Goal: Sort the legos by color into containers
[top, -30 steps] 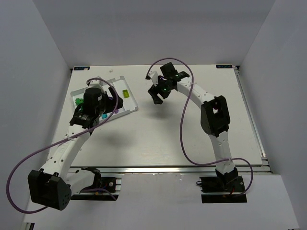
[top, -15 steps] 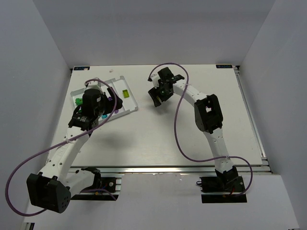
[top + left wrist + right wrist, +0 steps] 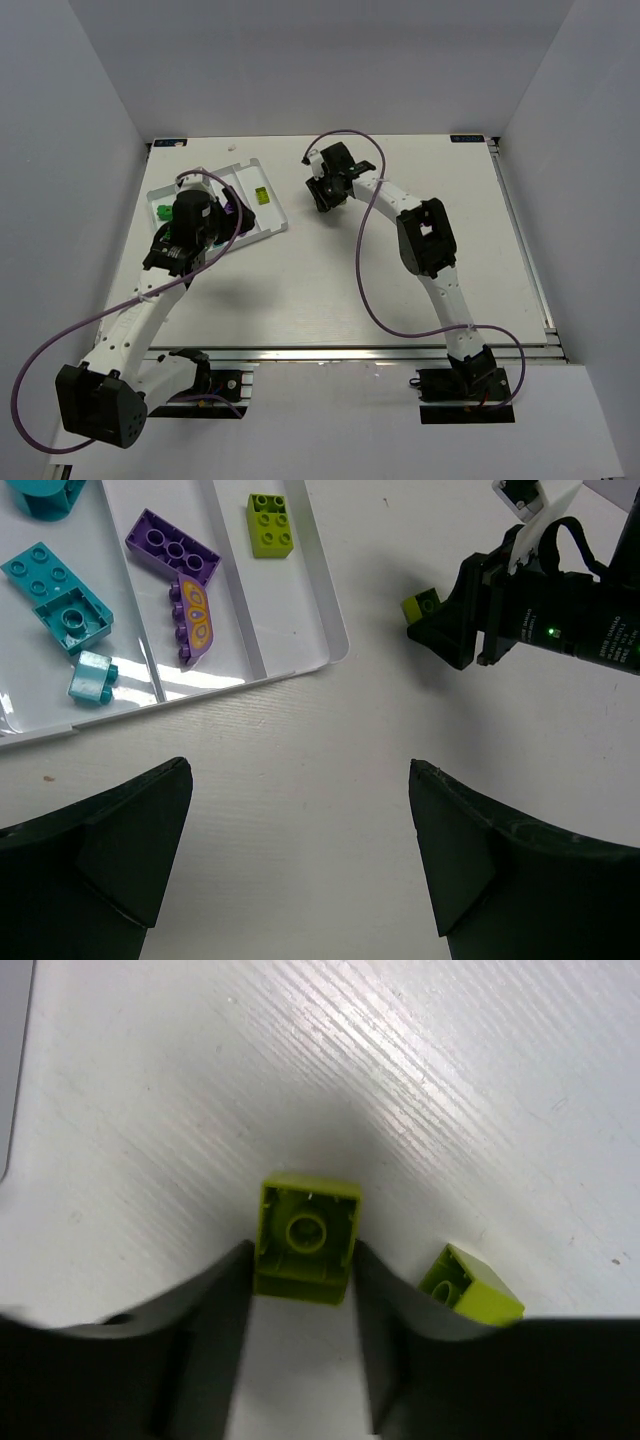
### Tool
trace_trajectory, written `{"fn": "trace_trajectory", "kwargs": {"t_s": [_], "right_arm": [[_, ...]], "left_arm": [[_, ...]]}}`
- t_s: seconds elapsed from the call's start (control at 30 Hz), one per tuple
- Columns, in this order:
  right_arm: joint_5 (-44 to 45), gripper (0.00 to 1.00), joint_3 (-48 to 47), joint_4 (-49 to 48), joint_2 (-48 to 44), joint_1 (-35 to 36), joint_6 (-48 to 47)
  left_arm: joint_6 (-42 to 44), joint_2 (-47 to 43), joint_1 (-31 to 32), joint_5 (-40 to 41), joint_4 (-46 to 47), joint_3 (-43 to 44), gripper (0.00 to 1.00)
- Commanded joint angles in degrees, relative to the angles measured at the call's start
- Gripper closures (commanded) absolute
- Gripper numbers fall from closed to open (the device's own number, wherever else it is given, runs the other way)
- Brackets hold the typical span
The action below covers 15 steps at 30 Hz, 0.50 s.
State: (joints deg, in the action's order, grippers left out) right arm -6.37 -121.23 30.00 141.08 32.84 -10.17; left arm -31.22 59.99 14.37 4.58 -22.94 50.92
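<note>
My right gripper lifts and moves over the tray compartment's near end (image 3: 270,219) next, to its left in the top view, and releases beside the matching yellow-green lego.
My right gripper (image 3: 303,1260) is shut on a yellow-green lego (image 3: 306,1238) right at the table surface. A second yellow-green lego (image 3: 470,1285) lies just to its right. In the top view the right gripper (image 3: 322,194) is right of the white tray (image 3: 277,216). My left gripper (image 3: 300,780) is open and empty over bare table just in front of the tray (image 3: 300,665). The tray's compartments hold cyan legos (image 3: 57,602), purple pieces (image 3: 172,553) and one yellow-green lego (image 3: 270,524). A dark green lego (image 3: 163,211) shows at the tray's left.
The left wrist view shows the right gripper (image 3: 500,610) with a yellow-green lego (image 3: 422,605) at its tip, right of the tray corner. Purple cables loop over both arms. White walls enclose the table on three sides.
My right gripper has shifted a little left and back and dropped onto the yellow-green lego; its forearm swung left. My left arm has drawn back slightly from the tray.
</note>
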Motion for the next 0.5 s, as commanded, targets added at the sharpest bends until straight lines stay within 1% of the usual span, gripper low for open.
{"fn": "trace_trajectory", "kwargs": {"t_s": [0.0,0.07,0.1,0.13,0.17,0.2,0.27,0.3,0.37,0.47], "right_arm": [[2.2,0.57,-2.1,-3.3,1.7,0.5,1.0],[2.7,0.63,-1.8,-3.9,1.6,0.4,0.8],[2.8,0.70,-1.7,-4.2,1.3,0.5,0.2],[2.6,0.73,-1.6,-4.6,1.0,0.5,-0.2],[2.3,0.78,-0.7,-5.4,0.7,0.5,-0.7],[1.9,0.89,-0.1,-6.0,-0.5,0.4,-1.1],[-0.5,0.98,1.7,-8.4,-2.2,0.5,-1.9],[-1.5,1.00,3.7,-9.3,-4.3,0.5,-2.0],[-4.4,1.00,7.0,-12.6,-7.7,0.7,-2.6],[-9.6,1.00,9.5,-15.0,-11.2,1.4,-4.1]], "left_arm": [[-0.9,-2.4,0.0,0.6,-0.3,-1.2,0.02],[-1.0,-2.9,0.0,0.8,-0.1,-1.4,0.02],[-1.2,-3.1,0.0,0.9,0.0,-1.7,0.02],[-1.2,-3.3,0.0,0.9,0.3,-1.9,0.02],[-1.2,-3.3,0.0,0.9,0.5,-2.2,0.02],[-1.3,-3.3,0.0,0.9,0.7,-2.3,0.02],[-1.3,-3.3,0.0,0.7,1.1,-2.4,0.02],[-1.1,-3.2,0.0,0.6,1.4,-2.6,0.02],[-1.1,-3.3,0.0,0.6,2.2,-2.8,0.02],[-1.0,-3.3,0.0,0.7,3.0,-3.0,0.02]]}}
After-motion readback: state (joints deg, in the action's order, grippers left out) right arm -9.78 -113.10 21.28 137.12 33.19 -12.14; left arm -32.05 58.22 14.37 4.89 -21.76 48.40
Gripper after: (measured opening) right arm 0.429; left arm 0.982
